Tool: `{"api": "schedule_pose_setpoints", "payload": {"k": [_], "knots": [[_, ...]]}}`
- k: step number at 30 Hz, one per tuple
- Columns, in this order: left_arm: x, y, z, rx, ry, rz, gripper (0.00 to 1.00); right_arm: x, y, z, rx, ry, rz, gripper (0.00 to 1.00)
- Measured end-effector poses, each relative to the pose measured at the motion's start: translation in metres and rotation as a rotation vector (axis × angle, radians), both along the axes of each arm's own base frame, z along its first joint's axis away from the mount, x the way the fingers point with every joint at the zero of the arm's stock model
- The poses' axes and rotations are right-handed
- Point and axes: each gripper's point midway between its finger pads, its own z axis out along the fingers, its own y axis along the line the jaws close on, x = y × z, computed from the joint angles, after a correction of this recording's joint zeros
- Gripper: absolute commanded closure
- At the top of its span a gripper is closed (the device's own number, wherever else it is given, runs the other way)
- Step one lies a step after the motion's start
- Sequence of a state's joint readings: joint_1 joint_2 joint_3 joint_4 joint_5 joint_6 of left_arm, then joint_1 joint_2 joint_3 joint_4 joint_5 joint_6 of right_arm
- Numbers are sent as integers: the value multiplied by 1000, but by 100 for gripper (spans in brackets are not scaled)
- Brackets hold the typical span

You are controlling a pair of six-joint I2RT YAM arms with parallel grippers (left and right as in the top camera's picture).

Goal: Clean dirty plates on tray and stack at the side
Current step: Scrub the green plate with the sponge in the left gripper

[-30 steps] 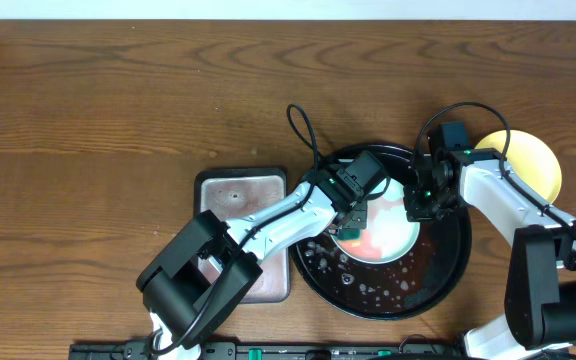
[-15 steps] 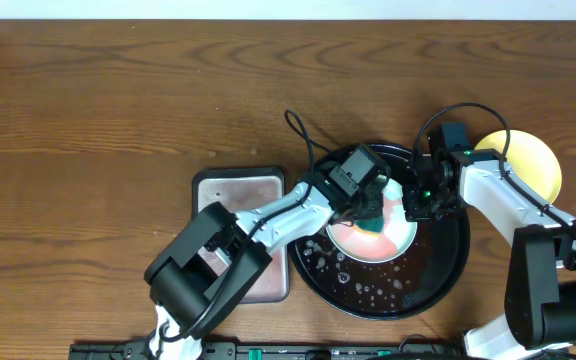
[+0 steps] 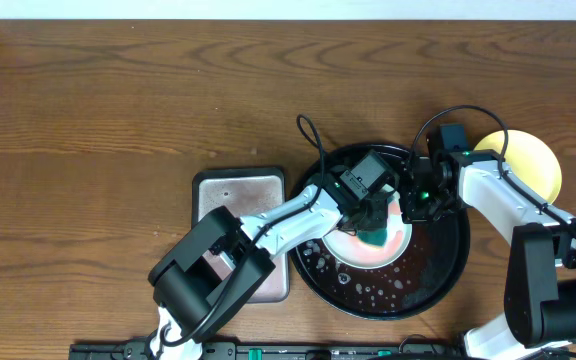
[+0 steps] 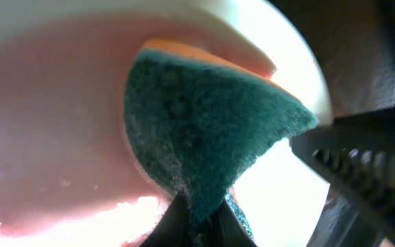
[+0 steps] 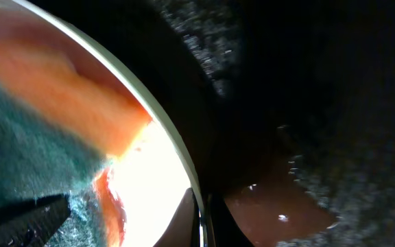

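Note:
The plate still has red smear, so my left gripper will wipe across it first, then release the sponge (image 3: pixel 379 238) over the grey metal pan.
A pale plate (image 3: pixel 360 249) with a red smear lies in the black tray (image 3: pixel 438 275). My left gripper (image 3: pixel 374 222) is shut on a green and orange sponge (image 3: pixel 379 238) and presses it on the plate's right part. In the left wrist view the sponge (image 4: pixel 204 130) lies on the smeared plate (image 4: pixel 53 110) above the fingertips (image 4: pixel 201 223). My right gripper (image 3: pixel 414 206) is shut on the plate's right rim, which shows between its fingers (image 5: pixel 201 223) in the right wrist view (image 5: pixel 166 144). A yellow plate (image 3: pixel 530 162) lies on the table right of the tray. No other pale plate shows.
A rectangular grey metal pan (image 3: pixel 236 195) sits left of the tray, partly under my left arm. The tray floor (image 5: pixel 307 103) is wet with foam and reddish water. A black cable loops above the tray's far rim (image 3: pixel 308 135).
My left gripper has slid the sponge to the right and slightly toward the front across the plate. The right gripper has kept its hold on the rim.

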State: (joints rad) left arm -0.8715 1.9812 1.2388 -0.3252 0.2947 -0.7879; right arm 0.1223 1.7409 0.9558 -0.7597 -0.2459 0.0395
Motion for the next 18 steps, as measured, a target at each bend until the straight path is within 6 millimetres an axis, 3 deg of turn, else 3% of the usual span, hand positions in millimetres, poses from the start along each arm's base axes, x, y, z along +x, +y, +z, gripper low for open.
{"api": "schedule_pose_setpoints", "payload": {"k": [5,10,15,18], "knots": [[-13,15,-2,61,62,-14,92,-4,8,0,45,20,5,99],[-21,49,-3,170,145,12,93,-7,15,0,69,28,17,99],[-14,91,-2,312,143,78,93,-8,15,-1,61,30,8,99],[-6,98,-2,341,99,88,93,-8,15,-1,58,35,-2,99]]}}
